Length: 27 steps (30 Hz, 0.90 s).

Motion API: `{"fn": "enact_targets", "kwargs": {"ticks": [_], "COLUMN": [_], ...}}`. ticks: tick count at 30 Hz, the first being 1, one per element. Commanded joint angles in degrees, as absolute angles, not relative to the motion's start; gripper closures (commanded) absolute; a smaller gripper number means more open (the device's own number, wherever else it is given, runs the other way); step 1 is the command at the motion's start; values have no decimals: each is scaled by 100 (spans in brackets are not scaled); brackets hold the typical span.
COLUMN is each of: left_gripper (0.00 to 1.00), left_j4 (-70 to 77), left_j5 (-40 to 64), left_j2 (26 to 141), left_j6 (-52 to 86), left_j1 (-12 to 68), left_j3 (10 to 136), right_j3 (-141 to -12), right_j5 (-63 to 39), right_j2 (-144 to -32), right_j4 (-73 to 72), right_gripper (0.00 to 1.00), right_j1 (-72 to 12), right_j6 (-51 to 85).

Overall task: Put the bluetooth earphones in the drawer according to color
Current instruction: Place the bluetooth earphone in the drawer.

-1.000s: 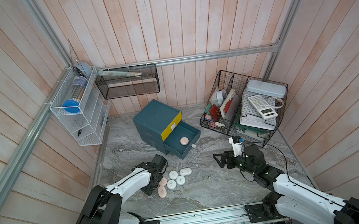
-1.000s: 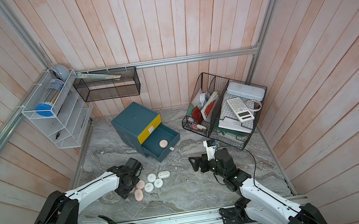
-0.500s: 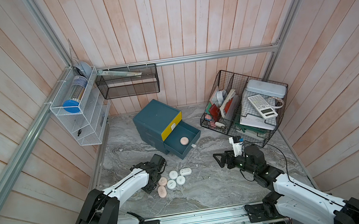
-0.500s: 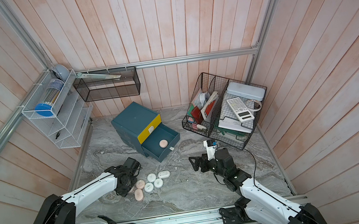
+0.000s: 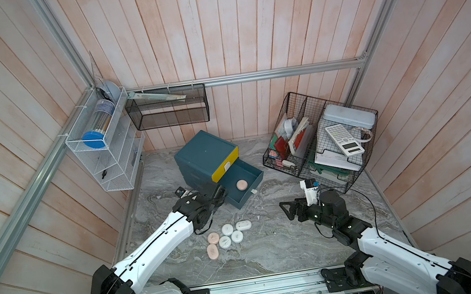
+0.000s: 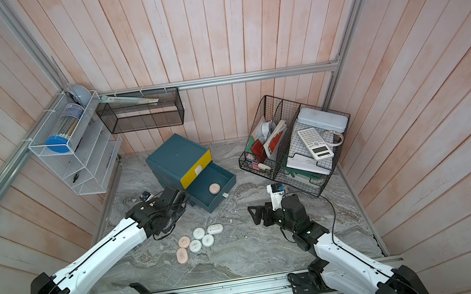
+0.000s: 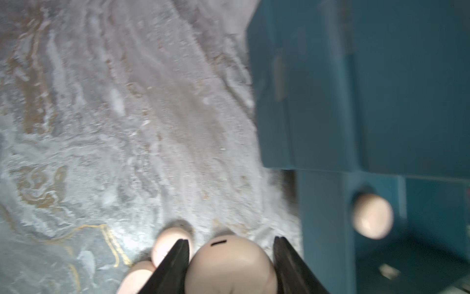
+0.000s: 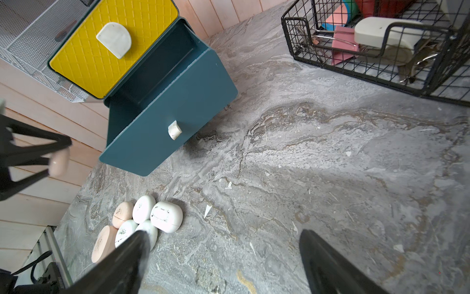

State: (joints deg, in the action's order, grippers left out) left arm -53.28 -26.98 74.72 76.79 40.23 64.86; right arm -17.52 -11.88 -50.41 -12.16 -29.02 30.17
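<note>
The colors match, so my case goes across the teal drawer's side next, over the drawer bottom (image 5: pixel 236 193) beside the pink case. My left gripper then releases it there.
My left gripper (image 7: pixel 232 239) is shut on a pale pink earphone case (image 7: pixel 230 264) and hangs just left of the open teal drawer (image 5: pixel 251 195); in both top views the arm hides the case. The right wrist view shows the held case (image 8: pixel 59 161) too. One pink case (image 5: pixel 241 185) lies inside the drawer of the teal cabinet (image 5: pixel 204 155). On the marble, two pink cases (image 5: pixel 213 237) and several white cases (image 5: pixel 236 236) lie clustered. My right gripper (image 8: pixel 223 232) is open and holds nothing, right of the cluster.
A black wire organiser (image 5: pixel 321 149) with a calculator and papers stands at the back right. A white wire rack (image 5: pixel 106 158) and a black mesh shelf (image 5: pixel 167 110) hang on the walls. The yellow top drawer front (image 8: pixel 101 45) is closed.
My left gripper has closed on a pink case by the cluster and carried it up towards the open drawer. The right arm has not moved.
</note>
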Motion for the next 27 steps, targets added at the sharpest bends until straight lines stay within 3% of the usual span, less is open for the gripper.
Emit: {"fn": "enact_targets", "kwargs": {"ticks": [1, 7, 14, 16, 21, 27], "left_gripper": [51, 51, 50, 46, 25, 18], "left_j4": [-5499, -5063, -3798, -3244, -2450, -2097], "left_j5": [-3406, -3835, -4044, -4052, -3860, -3098], "left_j2": [7834, 8692, 9015, 8936, 8707, 8238], "left_j6": [7498, 6792, 5650, 5225, 4555, 4206], "left_j1": [4379, 4702, 4702, 4702, 4622, 4267], "left_j3": [7113, 8069, 8009, 7789, 7405, 6948], "right_j3": [-1891, -1992, -2140, -2100, -2038, -2083], "right_j5": [-1173, -1247, -1496, -1703, -2192, -2840], "right_j2": [-5102, -5135, -5111, -5099, -5139, -5296], "right_j4": [-1157, -1066, -964, -1124, -1479, -1665], "right_gripper": [2, 2, 2, 2, 2, 2], "right_j1": [-2856, -2831, -2780, -2777, -2773, -2775], "right_j6": [3124, 3272, 3497, 3478, 3305, 3261]}}
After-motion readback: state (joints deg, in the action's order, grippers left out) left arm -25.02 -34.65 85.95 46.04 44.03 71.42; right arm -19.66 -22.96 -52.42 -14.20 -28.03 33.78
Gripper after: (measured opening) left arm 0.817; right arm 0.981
